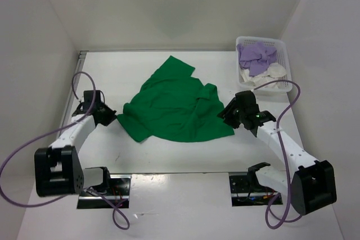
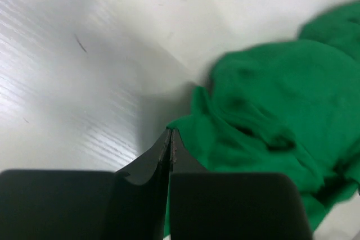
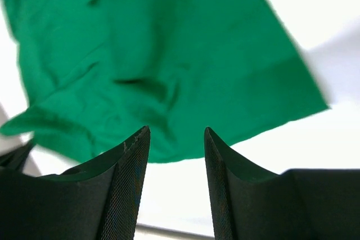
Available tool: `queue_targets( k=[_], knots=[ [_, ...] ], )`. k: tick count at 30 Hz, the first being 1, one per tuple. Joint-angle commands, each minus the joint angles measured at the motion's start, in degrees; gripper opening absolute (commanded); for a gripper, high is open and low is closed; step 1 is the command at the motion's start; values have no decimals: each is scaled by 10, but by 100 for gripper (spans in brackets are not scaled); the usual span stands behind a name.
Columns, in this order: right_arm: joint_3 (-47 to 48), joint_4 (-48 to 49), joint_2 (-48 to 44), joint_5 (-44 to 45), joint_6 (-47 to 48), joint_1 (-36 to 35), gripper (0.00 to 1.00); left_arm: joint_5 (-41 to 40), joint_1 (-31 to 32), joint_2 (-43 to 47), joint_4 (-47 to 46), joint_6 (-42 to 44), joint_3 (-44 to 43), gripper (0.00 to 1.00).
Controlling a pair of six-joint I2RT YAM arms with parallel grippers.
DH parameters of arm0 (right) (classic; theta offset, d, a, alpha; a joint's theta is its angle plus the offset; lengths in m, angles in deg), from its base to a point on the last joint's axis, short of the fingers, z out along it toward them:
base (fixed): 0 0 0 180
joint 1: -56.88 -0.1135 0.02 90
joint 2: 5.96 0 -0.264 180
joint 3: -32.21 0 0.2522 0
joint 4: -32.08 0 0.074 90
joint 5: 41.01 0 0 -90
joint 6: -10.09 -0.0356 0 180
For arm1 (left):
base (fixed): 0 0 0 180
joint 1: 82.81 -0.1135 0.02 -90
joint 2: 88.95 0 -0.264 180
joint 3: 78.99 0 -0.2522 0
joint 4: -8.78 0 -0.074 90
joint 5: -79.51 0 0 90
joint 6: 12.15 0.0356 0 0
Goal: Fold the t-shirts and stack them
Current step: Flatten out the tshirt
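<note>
My right gripper moves down and to the right in the wrist view onto the green t-shirt's pointed near corner (image 1: 232, 133) (image 3: 320, 105) next, since it lies flat, free of folds.
The green t-shirt (image 1: 174, 108) lies crumpled and spread across the middle of the table. My left gripper (image 1: 109, 115) is low at its left corner. In the left wrist view that gripper (image 2: 170, 134) is shut, the green cloth (image 2: 270, 99) reaches its tips, and a sliver of green shows between the fingers. My right gripper (image 1: 225, 114) hovers at the shirt's lower right edge. In the right wrist view it (image 3: 177, 129) is open over bare table, with the green shirt (image 3: 169, 43) just beyond the tips. The lavender t-shirt (image 1: 256, 54) and the cream-white t-shirt (image 1: 270, 72) lie bunched in the basket.
The white lattice basket (image 1: 286, 54) stands at the back right corner of the table. White walls close in the back and both sides. The arm bases and loose purple cables (image 1: 22, 150) sit along the near edge.
</note>
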Motion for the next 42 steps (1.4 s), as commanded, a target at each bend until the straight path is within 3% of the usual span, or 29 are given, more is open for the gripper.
queue_targets(
  k=[1,5,9,17,25,31,36,42],
  knots=[
    [-24,-5,15,63,-49,8,49,36,-1,70,41,35,-14,0],
    [-30,-11,37,99,-75,8,46,80,4,117,69,40,1,0],
    [-49,-11,59,109,-93,13,42,60,15,118,75,62,9,0],
    [-70,-22,83,136,-118,19,40,171,32,107,91,67,-62,0],
    [-35,-90,111,147,-141,19,40,192,78,96,91,86,-136,0],
    [-35,-105,109,147,-165,19,39,238,78,85,47,80,-101,0],
    [-19,-75,167,165,-160,19,39,238,83,69,41,87,-99,0],
    [26,-24,238,148,-134,19,15,244,83,64,36,87,-106,0]
  ],
)
